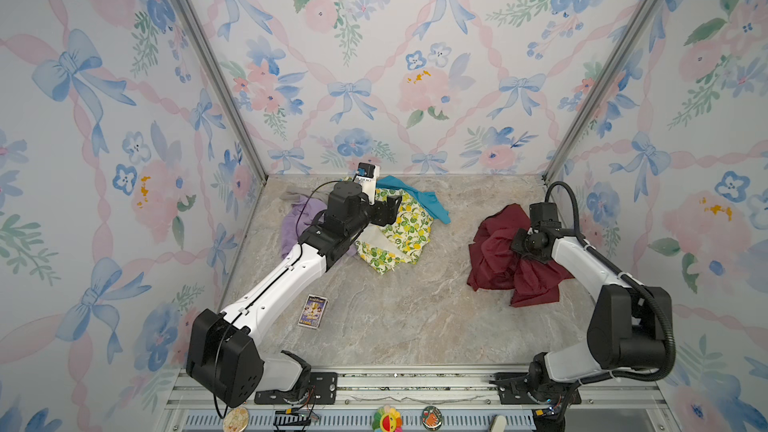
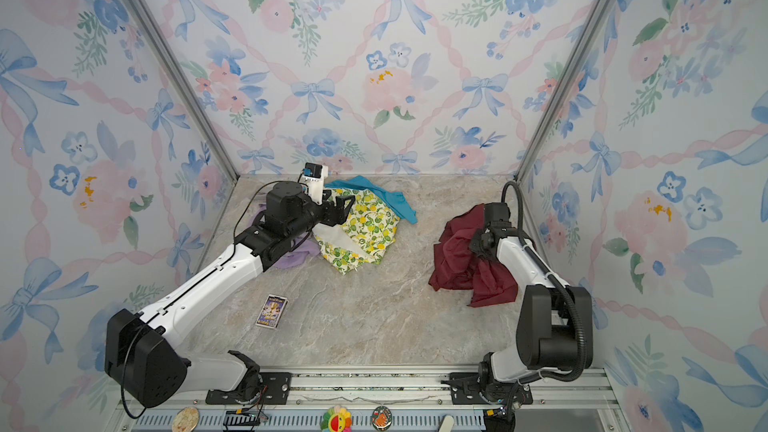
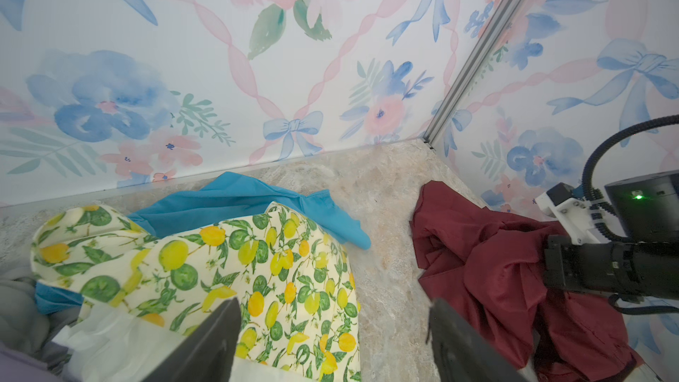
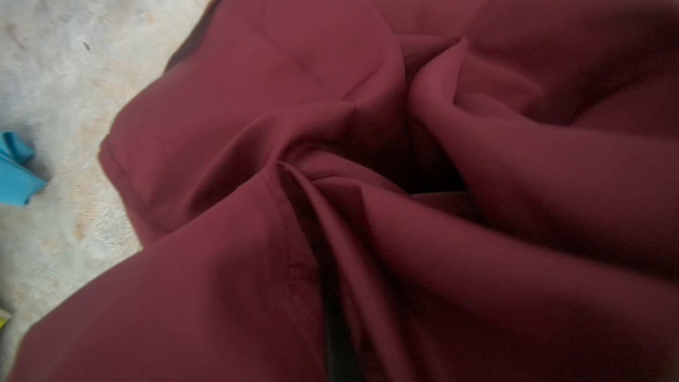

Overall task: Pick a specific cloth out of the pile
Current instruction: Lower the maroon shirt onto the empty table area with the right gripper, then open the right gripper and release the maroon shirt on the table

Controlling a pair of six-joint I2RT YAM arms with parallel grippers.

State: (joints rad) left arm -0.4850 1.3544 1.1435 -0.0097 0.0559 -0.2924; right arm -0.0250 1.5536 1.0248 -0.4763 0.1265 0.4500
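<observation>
My right gripper moves outward and down to the bare table area at the back next and lets go of the cloth there, since that area is clear of the pile.
The cloth [image 1: 498, 259], plain maroon, lies bunched on the marble table at the right, apart from the pile, and shows in both top views [image 2: 457, 259]. My right gripper [image 1: 527, 245] is sunk in it. Its fingers are hidden under folds that gather toward them in the right wrist view [image 4: 312, 185], so it is shut on the cloth. The pile sits at the back left: lemon print [image 1: 405, 230], teal [image 1: 424, 199], lilac [image 1: 297, 222] and a grey piece [image 1: 291, 195]. My left gripper [image 3: 334, 303] hangs open above the lemon print's edge [image 3: 279, 270], holding nothing.
A small printed card pack [image 1: 313, 311] lies on the table near the left arm. Floral walls close in the back and both sides. A metal rail [image 1: 415, 384] with small trinkets [image 1: 386, 417] runs along the front.
</observation>
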